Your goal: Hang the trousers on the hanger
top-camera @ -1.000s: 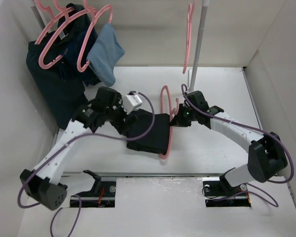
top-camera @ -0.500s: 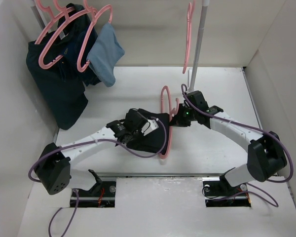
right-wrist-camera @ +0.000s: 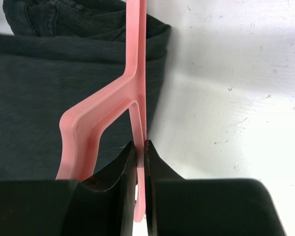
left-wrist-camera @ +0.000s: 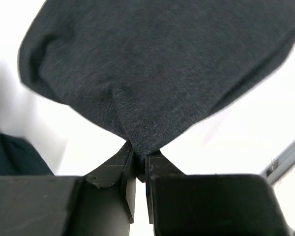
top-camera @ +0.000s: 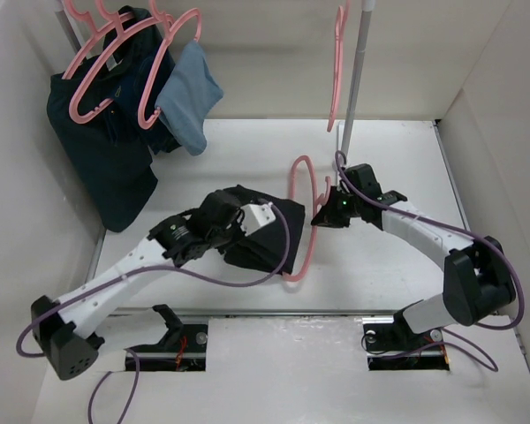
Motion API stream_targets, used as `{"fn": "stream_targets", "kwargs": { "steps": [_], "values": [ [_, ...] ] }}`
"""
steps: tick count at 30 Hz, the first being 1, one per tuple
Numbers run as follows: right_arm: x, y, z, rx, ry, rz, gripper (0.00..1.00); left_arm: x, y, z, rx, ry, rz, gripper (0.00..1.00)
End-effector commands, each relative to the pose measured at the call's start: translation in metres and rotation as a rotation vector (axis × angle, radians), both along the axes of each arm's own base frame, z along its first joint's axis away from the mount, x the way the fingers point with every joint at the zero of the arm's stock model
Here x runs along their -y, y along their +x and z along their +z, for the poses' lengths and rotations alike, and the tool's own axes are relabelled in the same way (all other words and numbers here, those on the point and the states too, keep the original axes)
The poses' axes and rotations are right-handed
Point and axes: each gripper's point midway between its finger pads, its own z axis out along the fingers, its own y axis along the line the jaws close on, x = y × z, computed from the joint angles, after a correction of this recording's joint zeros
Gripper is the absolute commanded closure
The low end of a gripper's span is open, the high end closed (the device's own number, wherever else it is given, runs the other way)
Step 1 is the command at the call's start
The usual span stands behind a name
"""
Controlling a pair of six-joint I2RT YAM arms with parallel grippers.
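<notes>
The trousers (top-camera: 267, 237) reach through the frame of the pink hanger (top-camera: 310, 254). Next, my right gripper raises it up and left in the top view, off the tabletop.
The black trousers (top-camera: 267, 237) lie bunched in a folded heap at the table's middle. My left gripper (top-camera: 230, 231) sits at their left edge, shut on a pinch of the dark fabric (left-wrist-camera: 157, 64), which rises in a peak between the fingertips of this gripper (left-wrist-camera: 136, 155). The pink hanger (top-camera: 306, 261) stands on edge against the heap's right side, part of the trousers reaching through its frame. My right gripper (top-camera: 321, 216) is shut on a thin bar of the hanger (right-wrist-camera: 137, 73), close to the trousers (right-wrist-camera: 49, 98) in the right wrist view, where the gripper (right-wrist-camera: 139, 145) points down at the table.
Three more pink hangers (top-camera: 115, 53) hang at the back left with a dark navy garment (top-camera: 106, 159) and a light-blue cloth (top-camera: 191, 93). Another pink hanger (top-camera: 338, 75) hangs by a grey pole (top-camera: 355, 84). White walls (top-camera: 495, 124) enclose the table.
My left gripper came down from open onto the trousers' left edge and shut on the fabric. The right gripper and the hanger shifted slightly to the right.
</notes>
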Motion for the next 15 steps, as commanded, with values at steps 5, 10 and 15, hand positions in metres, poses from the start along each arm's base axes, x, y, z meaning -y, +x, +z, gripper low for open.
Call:
{"fn": "stream_targets", "kwargs": {
  "steps": [5, 10, 15],
  "values": [
    [0.015, 0.016, 0.006, 0.048, -0.071, -0.023, 1.0, -0.046, -0.06, -0.084, -0.208, 0.253, -0.171, 0.77],
    [0.006, 0.016, 0.016, 0.06, -0.065, -0.002, 1.0, -0.065, -0.052, -0.119, -0.215, 0.399, -0.141, 0.46],
    [0.009, 0.017, 0.02, 0.077, -0.079, -0.007, 1.0, -0.05, -0.042, -0.068, -0.133, 0.305, -0.21, 0.42]
  ]
}}
